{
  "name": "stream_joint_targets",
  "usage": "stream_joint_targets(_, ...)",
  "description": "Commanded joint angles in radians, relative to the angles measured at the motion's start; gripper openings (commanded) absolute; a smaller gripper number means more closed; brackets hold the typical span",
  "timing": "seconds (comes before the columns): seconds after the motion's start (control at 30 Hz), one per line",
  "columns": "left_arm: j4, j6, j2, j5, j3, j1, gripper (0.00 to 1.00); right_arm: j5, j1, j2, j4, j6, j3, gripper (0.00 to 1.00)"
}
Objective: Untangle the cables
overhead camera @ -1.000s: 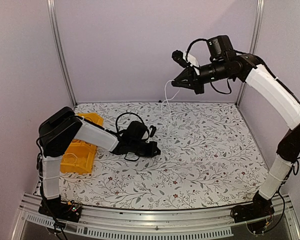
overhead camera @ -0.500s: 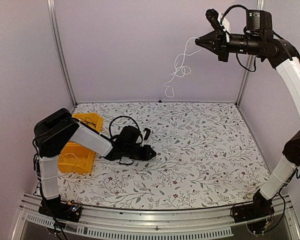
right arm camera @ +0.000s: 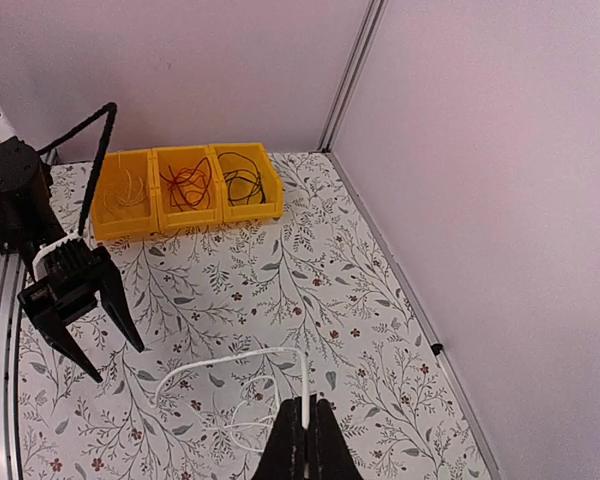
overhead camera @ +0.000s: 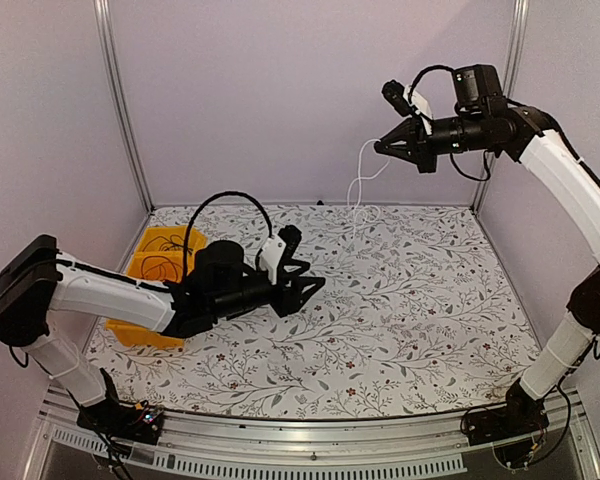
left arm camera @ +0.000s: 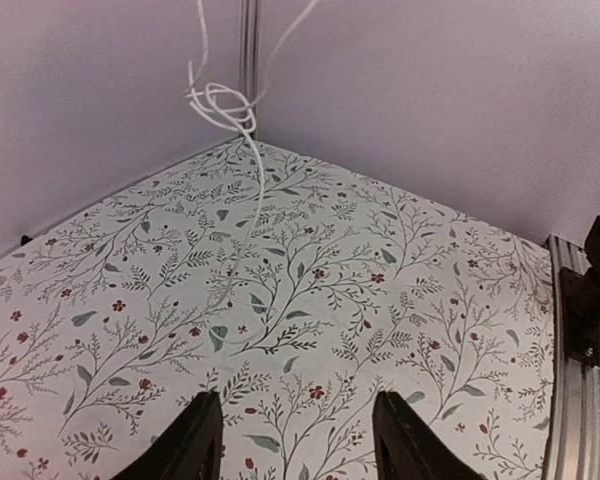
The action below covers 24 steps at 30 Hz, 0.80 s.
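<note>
I will move my left gripper outward and to the right in the top view and close it on the white cable's tail point(overhead camera: 355, 232) point(left arm camera: 250, 235), because that tail hangs below the cable's knot.
A thin white cable point(overhead camera: 358, 185) hangs from my right gripper point(overhead camera: 379, 147), which is raised high over the back of the table and shut on the cable's upper end. In the right wrist view the fingers point(right arm camera: 292, 440) pinch the cable point(right arm camera: 230, 358), and its loops trail below. The left wrist view shows the same cable's knot point(left arm camera: 223, 105) dangling ahead, its tail hanging above the table. My left gripper point(overhead camera: 302, 270) is raised well above the middle of the table, open and empty, short of the cable. Red cables point(right arm camera: 187, 185) and black cables point(right arm camera: 240, 180) lie in yellow bins.
A row of yellow bins point(overhead camera: 130, 268) stands at the left side of the floral table; one also holds a pale cable point(right arm camera: 130, 190). The left arm's thick black hose point(overhead camera: 225, 198) arcs above it. Walls and metal posts point(overhead camera: 120, 105) close the back and sides.
My left gripper has opened and the arm has stretched toward the table's middle. My right gripper swung up high with the white cable, then came lower again.
</note>
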Motion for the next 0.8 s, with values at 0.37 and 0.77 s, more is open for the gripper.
stream_joint_targets(0.37, 0.036, 0.227, 0.192, -0.218, 0.239, -0.04, 0.57, -0.081, 0.002, -0.078, 0.028, 0.04, -0.029, 0.0)
stream_joint_targets(0.77, 0.047, 0.289, 0.313, -0.022, 0.378, -0.04, 0.54, -0.085, 0.002, -0.095, 0.029, 0.044, -0.055, 0.0)
